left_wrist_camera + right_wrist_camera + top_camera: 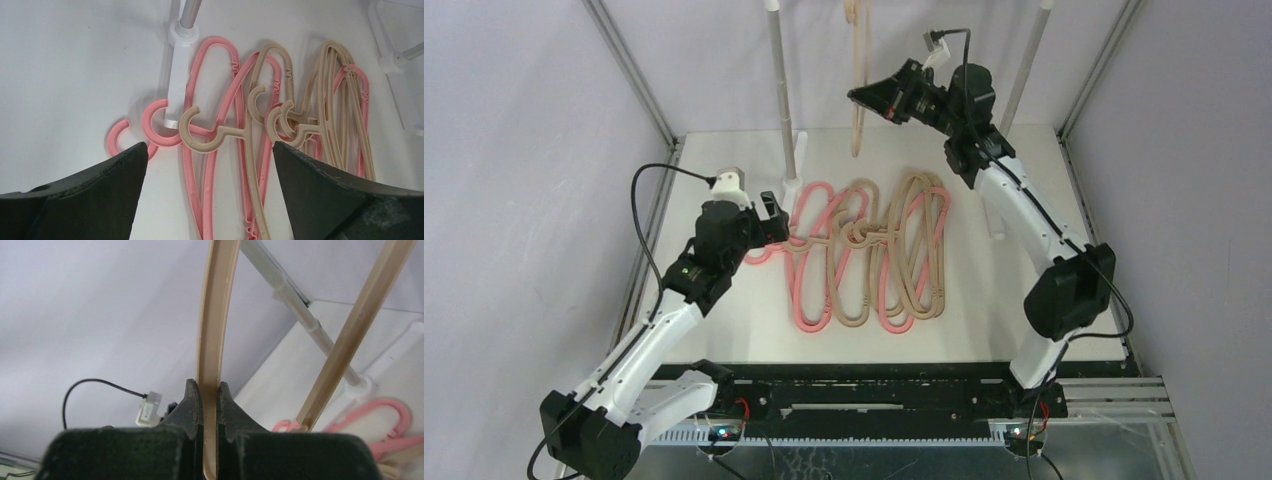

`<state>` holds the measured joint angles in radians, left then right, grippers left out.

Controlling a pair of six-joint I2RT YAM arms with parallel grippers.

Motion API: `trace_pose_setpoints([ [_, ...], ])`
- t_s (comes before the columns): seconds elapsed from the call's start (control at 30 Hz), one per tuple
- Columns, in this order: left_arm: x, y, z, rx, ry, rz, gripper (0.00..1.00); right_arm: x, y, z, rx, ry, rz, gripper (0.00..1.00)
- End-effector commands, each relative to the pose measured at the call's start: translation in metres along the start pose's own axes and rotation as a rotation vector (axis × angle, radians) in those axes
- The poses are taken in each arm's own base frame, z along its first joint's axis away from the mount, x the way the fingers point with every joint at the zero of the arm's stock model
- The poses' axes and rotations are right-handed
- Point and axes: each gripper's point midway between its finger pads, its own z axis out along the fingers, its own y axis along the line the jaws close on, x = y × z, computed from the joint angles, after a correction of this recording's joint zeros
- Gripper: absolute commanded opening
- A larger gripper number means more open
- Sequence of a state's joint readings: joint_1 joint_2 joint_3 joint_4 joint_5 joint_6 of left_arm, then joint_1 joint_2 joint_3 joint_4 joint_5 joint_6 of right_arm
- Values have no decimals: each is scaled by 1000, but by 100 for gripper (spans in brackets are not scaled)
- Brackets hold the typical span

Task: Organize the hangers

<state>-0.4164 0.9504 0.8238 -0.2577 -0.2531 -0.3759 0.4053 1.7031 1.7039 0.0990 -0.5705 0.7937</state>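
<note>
My right gripper carries the beige hanger sideways next, toward the pole nearer my left gripper, and then my right gripper opens.
Several pink and beige hangers [864, 250] lie tangled in a pile on the white table. My left gripper [774, 215] is open and empty, low over the pile's left edge. In the left wrist view its jaws [209, 145] stand wide apart over a beige hanger's hook [192, 137] and pink hangers [212, 55]. My right gripper [864, 97] is raised at the back and shut on a beige hanger [857, 60] that stands upright by the rack. In the right wrist view the fingers [209, 387] clamp this hanger's bar [212, 315].
Two grey rack poles [779, 90] [1029, 60] rise at the back on white feet [180, 75]. Grey enclosure walls stand on both sides. A black cable [649, 180] loops beside the left arm.
</note>
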Motion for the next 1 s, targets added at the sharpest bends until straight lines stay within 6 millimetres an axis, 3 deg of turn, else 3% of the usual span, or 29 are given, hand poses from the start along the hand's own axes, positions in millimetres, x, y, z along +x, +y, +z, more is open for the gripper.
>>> trace_pose_setpoints([
  [0.0, 3, 4, -3, -12, -6, 0, 99, -37, 39, 14, -131, -90, 11, 0],
  [0.2, 8, 7, -5, -17, -2, 4, 99, -44, 24, 40, -93, -122, 87, 0],
  [0.43, 9, 6, -6, -9, 0, 5, 99, -34, 4, 68, -44, -105, 146, 0],
  [0.7, 12, 7, -5, -12, 11, 11, 100, -7, -33, 91, 37, -66, 230, 0],
  [0.9, 13, 7, -4, -13, 15, 12, 100, 9, -41, 98, 65, -34, 268, 0],
  [0.97, 14, 7, -3, -16, 19, 13, 99, 13, -41, 100, 72, -29, 271, 7],
])
